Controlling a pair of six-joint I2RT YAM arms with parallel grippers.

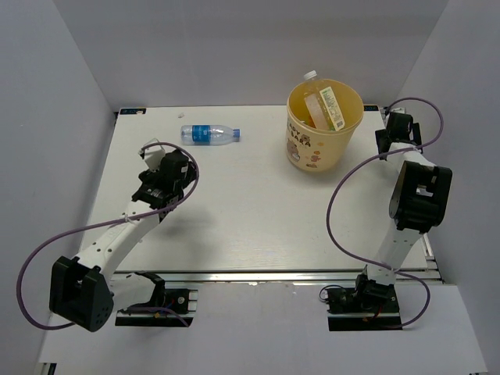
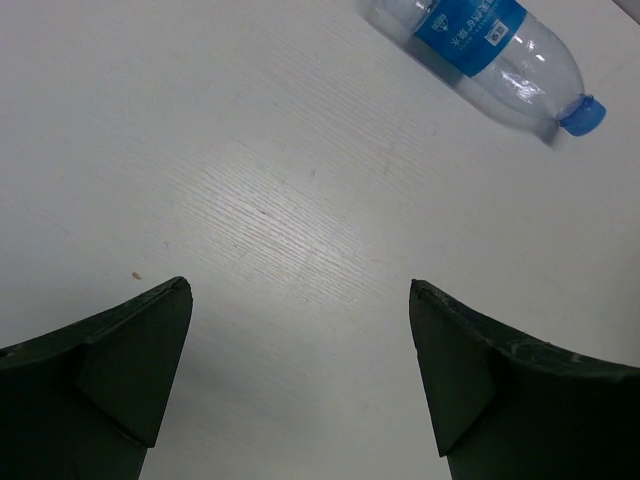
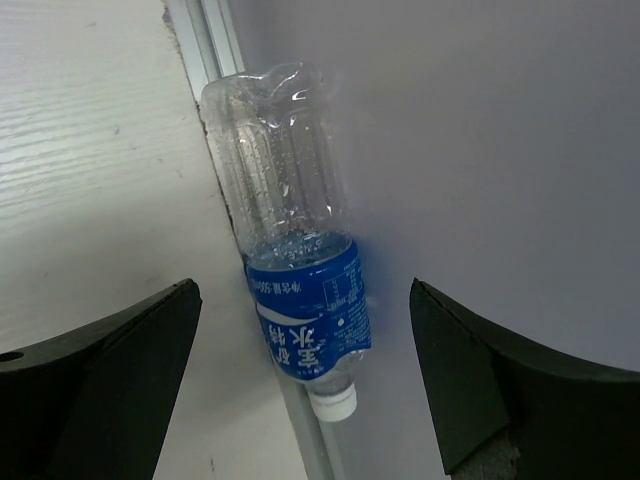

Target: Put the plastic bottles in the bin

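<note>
The clear plastic bottle is below my right gripper along the rail, so its open fingers come down next around its blue label [image 3: 309, 308], still below them.
The pale-yellow bin [image 1: 312, 150] stands at the far right of the table. It holds a bottle with a pale label [image 1: 331, 107], and a white cap sticks up over its far rim. A clear bottle with a blue label and blue cap [image 1: 209, 134] lies on its side at the far middle; it also shows in the left wrist view [image 2: 480, 45]. My left gripper [image 1: 173, 162] [image 2: 300, 285] is open and empty, a short way before it. My right gripper [image 1: 397, 119] [image 3: 305, 290] is open at the far right corner, over a second clear, blue-labelled bottle with a white cap [image 3: 295, 250].
The second bottle lies along the metal edge rail [image 3: 205, 40], against the grey side wall [image 3: 500, 150]. Grey walls close the table on the left, back and right. The right arm's purple cable [image 1: 344, 187] loops over the table near the bin.
</note>
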